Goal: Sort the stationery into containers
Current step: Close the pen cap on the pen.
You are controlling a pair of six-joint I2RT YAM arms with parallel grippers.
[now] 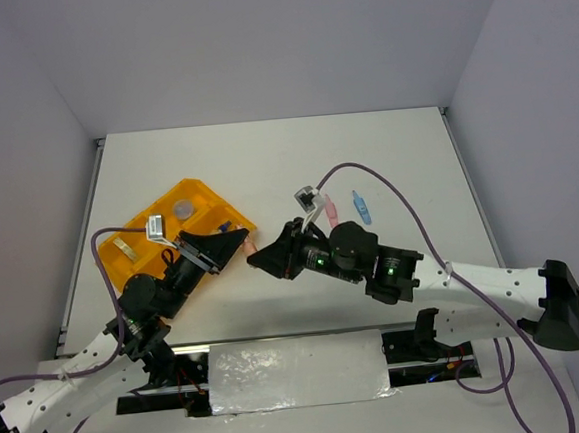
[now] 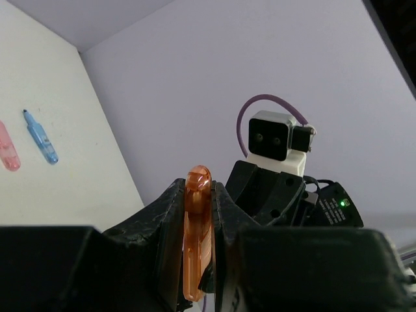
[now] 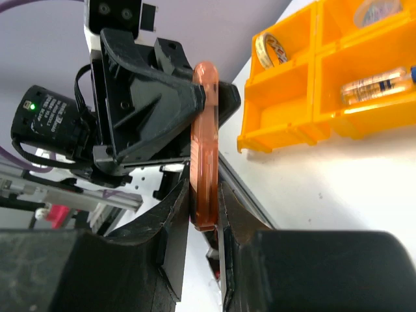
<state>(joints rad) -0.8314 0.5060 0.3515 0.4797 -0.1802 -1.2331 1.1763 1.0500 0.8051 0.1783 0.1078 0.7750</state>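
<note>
Next, my left gripper swings to the left in the top view and turns down over the tray's empty section. Then it releases it, since the others hold things.
A short orange pen (image 1: 250,249) hangs in the air between my two grippers, just off the near right corner of the yellow-orange tray (image 1: 204,194). My left gripper (image 1: 238,243) is shut on one end of it; in the left wrist view the pen (image 2: 197,227) stands between the closed jaws (image 2: 198,190). My right gripper (image 1: 260,256) grips the other end, and the pen (image 3: 205,143) sits tight between its fingers (image 3: 205,203). A pink pen (image 1: 331,211) and a blue pen (image 1: 361,208) lie on the table behind the right arm.
The tray holds a round greyish jar (image 1: 184,211), a beige tape ring (image 3: 272,49) and a clear tube (image 3: 376,86) in separate sections. The right wrist camera housing (image 2: 276,136) faces the left gripper closely. White walls enclose the table.
</note>
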